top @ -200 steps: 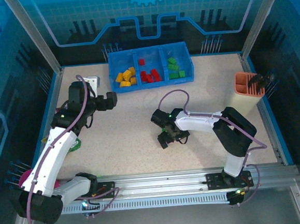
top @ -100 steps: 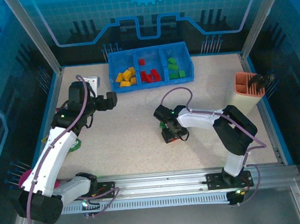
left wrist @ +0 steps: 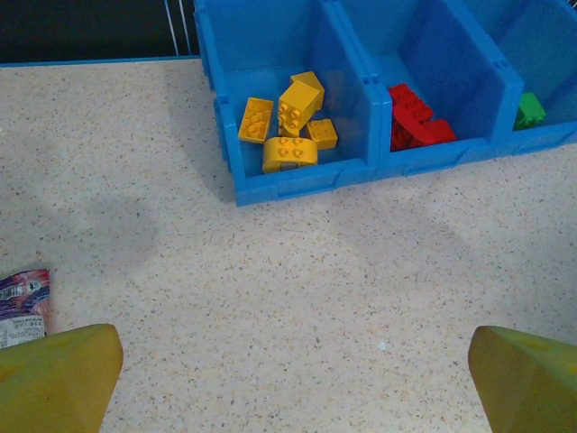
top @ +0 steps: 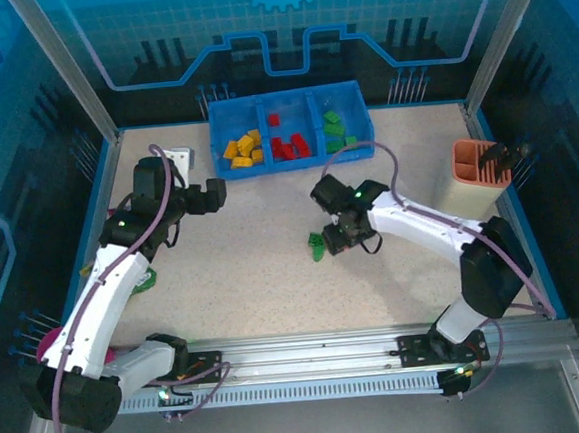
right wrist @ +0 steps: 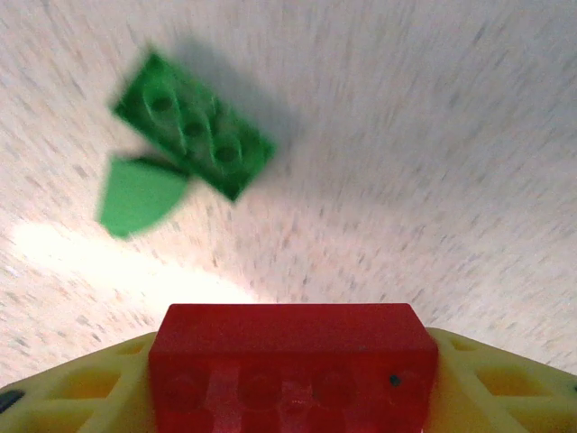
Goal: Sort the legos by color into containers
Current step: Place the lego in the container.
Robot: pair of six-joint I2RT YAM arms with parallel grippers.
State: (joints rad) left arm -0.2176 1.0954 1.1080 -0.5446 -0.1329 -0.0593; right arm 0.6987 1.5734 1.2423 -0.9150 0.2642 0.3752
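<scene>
My right gripper lifts and carries the long red lego outward over the middle container with matching red legos next and releases, since that container lies outward of it.
The blue tray (top: 359,99) stands at the back with three containers: yellow legos (top: 242,148) on the left, red legos (top: 286,145) in the middle, green legos (top: 335,131) on the right. My right gripper (top: 343,234) hangs over the table's middle, shut on a red lego (right wrist: 288,361) that spans its yellow fingers (right wrist: 81,383). Just beyond it a green lego (right wrist: 194,135) and a small curved green piece (right wrist: 135,194) lie on the table. My left gripper (top: 213,194) is open over bare table before the tray (left wrist: 297,180), nothing between its fingertips (left wrist: 59,374).
An orange-pink slotted holder (top: 476,167) stands at the right edge. A purple packet (left wrist: 22,307) lies to the left of my left gripper. A magenta cup (top: 47,348) sits near the left arm's base. The table between tray and grippers is bare.
My right gripper has shut on the red lego and moved right and towards the tray, uncovering the green lego on the table. The left arm has not moved.
</scene>
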